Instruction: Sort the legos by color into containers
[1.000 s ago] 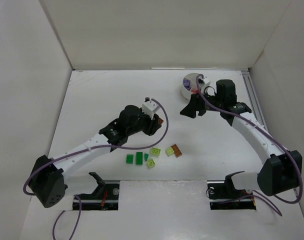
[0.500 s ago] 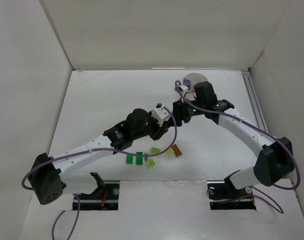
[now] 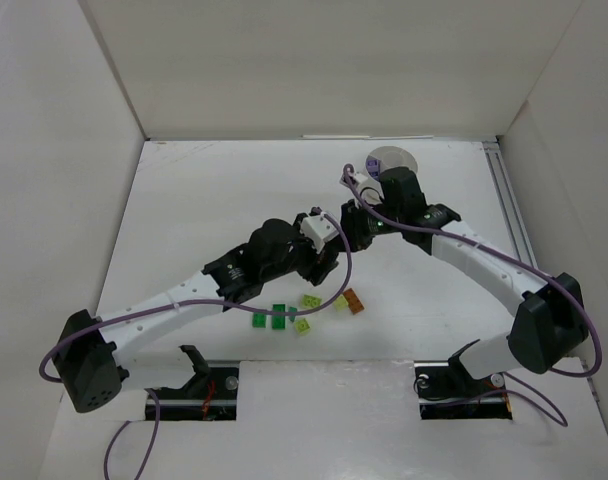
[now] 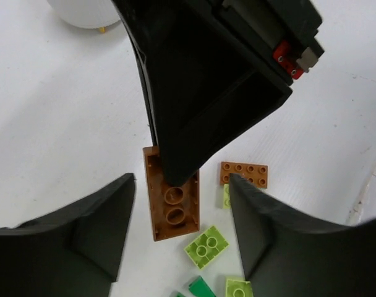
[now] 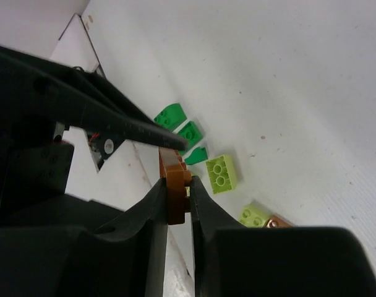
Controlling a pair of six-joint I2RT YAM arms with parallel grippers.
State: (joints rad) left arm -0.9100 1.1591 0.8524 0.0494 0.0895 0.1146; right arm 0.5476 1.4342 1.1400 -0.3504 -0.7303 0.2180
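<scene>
My right gripper needs to carry the brick outward from the middle of the table, over the white dish of containers (image 3: 392,160), and open, since the left gripper's fingers stand clear of the brick.
An orange-brown lego brick (image 5: 174,166) hangs above the table, and my right gripper (image 5: 177,184) is shut on its end. In the left wrist view the same brick (image 4: 174,207) shows its hollow underside. My left gripper (image 4: 182,180) stands open around it, both fingers clear of its sides. In the top view the two grippers meet at mid-table, left gripper (image 3: 332,256) and right gripper (image 3: 350,238), and hide the brick. Loose legos lie below: green pieces (image 3: 279,315), lime bricks (image 3: 311,300) and an orange-brown plate (image 3: 355,301). The white dish of containers (image 3: 389,160) sits at the back.
White walls box in the table on three sides. A rail (image 3: 509,210) runs along the right edge. Two black fixtures (image 3: 199,365) (image 3: 464,362) stand at the near edge by the arm bases. The left arm's purple cable (image 3: 339,270) loops over the loose legos.
My right arm swung from the dish to the left gripper and shut on the orange-brown brick. My left gripper moved right and opened its jaws off that brick.
</scene>
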